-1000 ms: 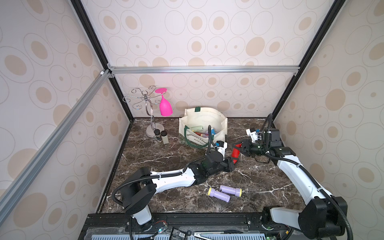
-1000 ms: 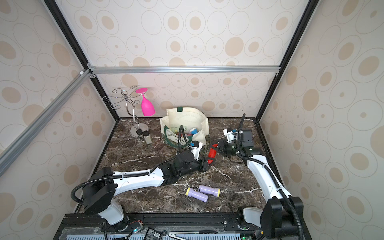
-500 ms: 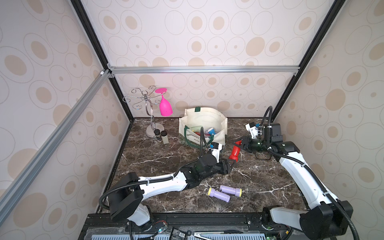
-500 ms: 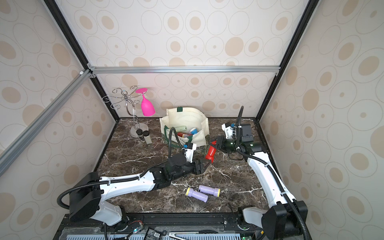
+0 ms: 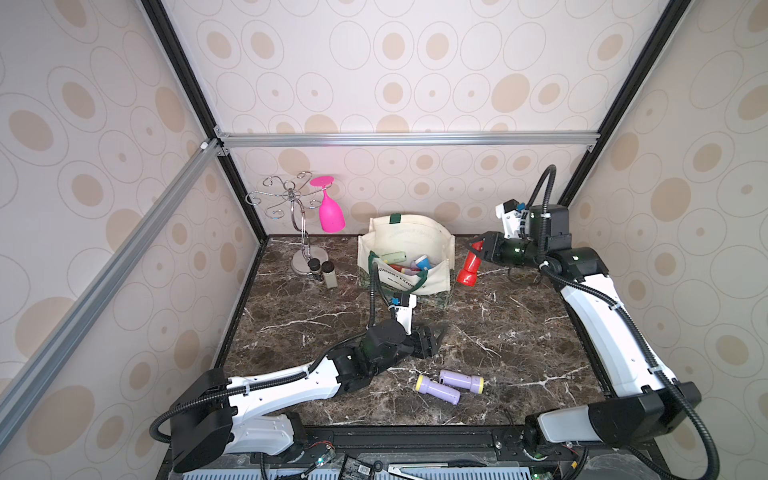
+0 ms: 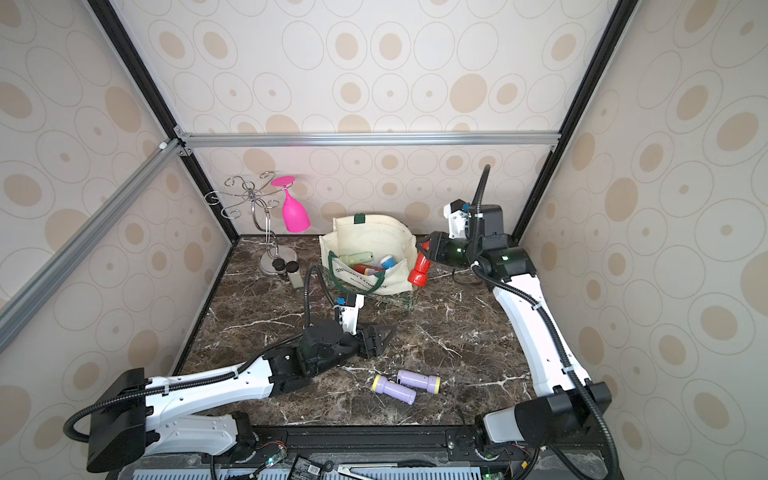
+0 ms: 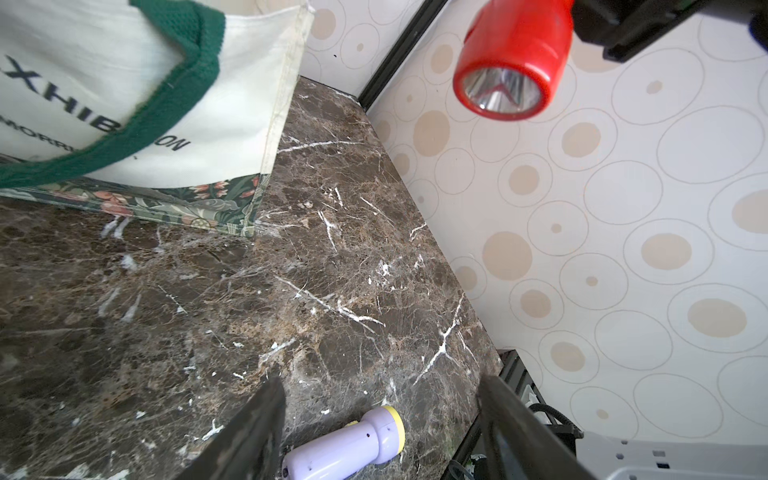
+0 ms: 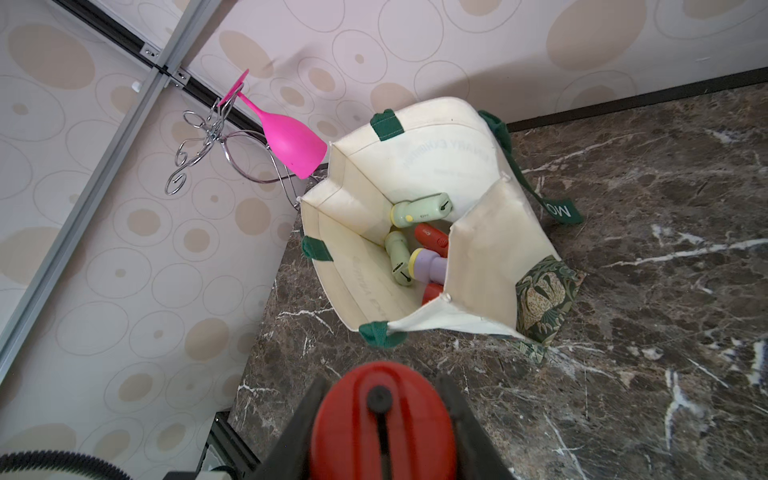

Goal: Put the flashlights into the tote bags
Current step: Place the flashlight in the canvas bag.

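The red flashlight [image 5: 469,268] is hanging outside the tote bag's rim. I should next carry it sideways with my right gripper over the opening of the cream tote bag and let it go there.
The cream tote bag [image 5: 405,239] [image 6: 374,232] [image 8: 415,158] stands open at the back of the table. Inside it lie several flashlights, among them a pale green one [image 8: 422,210] and a lilac one [image 8: 428,266]. My right gripper [image 5: 478,246] [image 6: 428,245] [image 8: 380,415] is shut on a red flashlight [image 5: 469,268] [image 6: 419,270] [image 7: 511,62]. It hangs head down above the table, just right of the bag. Two lilac flashlights [image 5: 461,380] [image 5: 438,390] lie near the front. My left gripper [image 5: 434,338] [image 7: 382,384] is open and empty, low over mid-table, one lilac flashlight [image 7: 345,446] below it.
A wire glass rack [image 5: 297,208] with a pink glass [image 5: 331,212] stands at the back left. Two small dark-capped jars [image 5: 322,270] sit by its foot. Patterned walls close in on three sides, and a black rail runs along the front edge.
My left gripper has opened and drawn back from the red flashlight toward the front. My right gripper has lifted the red flashlight up and back beside the bag.
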`<state>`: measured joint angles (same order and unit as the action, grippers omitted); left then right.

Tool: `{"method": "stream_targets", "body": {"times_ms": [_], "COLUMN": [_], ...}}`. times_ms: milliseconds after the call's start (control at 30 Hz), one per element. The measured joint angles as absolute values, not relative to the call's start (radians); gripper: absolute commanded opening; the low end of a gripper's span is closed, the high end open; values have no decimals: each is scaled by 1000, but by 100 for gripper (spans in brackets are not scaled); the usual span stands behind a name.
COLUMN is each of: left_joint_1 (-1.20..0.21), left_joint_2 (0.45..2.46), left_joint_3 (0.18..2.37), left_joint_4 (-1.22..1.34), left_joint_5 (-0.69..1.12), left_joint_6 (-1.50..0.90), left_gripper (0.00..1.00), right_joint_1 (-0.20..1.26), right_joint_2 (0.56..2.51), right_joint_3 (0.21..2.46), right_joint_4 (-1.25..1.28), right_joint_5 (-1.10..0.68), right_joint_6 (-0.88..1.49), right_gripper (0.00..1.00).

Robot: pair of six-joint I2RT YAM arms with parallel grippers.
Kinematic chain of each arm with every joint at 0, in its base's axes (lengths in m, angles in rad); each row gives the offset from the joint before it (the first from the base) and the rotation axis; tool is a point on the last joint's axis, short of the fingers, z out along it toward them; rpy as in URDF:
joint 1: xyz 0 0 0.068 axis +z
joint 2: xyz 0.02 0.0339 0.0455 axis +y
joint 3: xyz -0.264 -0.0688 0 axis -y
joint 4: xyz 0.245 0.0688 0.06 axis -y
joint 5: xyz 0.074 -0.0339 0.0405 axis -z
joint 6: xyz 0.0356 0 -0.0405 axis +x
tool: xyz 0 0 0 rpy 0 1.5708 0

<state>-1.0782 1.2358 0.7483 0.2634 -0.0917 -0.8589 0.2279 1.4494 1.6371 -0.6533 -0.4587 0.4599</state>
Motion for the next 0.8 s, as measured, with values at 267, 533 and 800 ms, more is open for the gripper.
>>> {"method": "stream_targets", "body": {"times_ms": [267, 533, 800], "left_joint_1": [-1065, -1031, -996], "left_joint_2": [1228, 1228, 1229], "left_joint_3": [747, 748, 760], "left_joint_4": [169, 77, 38], "left_joint_5": [-107, -105, -82], "left_joint_6": [-859, -860, -866], "left_gripper": [77, 78, 78], "right_joint_1": [272, 304, 363], "right_joint_2": [1633, 1815, 2045], "right_joint_3": [1843, 2033, 2311], "right_joint_4": [-659, -649, -701], "right_joint_5": [-393, -316, -223], "right_joint_6": [471, 491, 431], "right_gripper": [0, 0, 0]}}
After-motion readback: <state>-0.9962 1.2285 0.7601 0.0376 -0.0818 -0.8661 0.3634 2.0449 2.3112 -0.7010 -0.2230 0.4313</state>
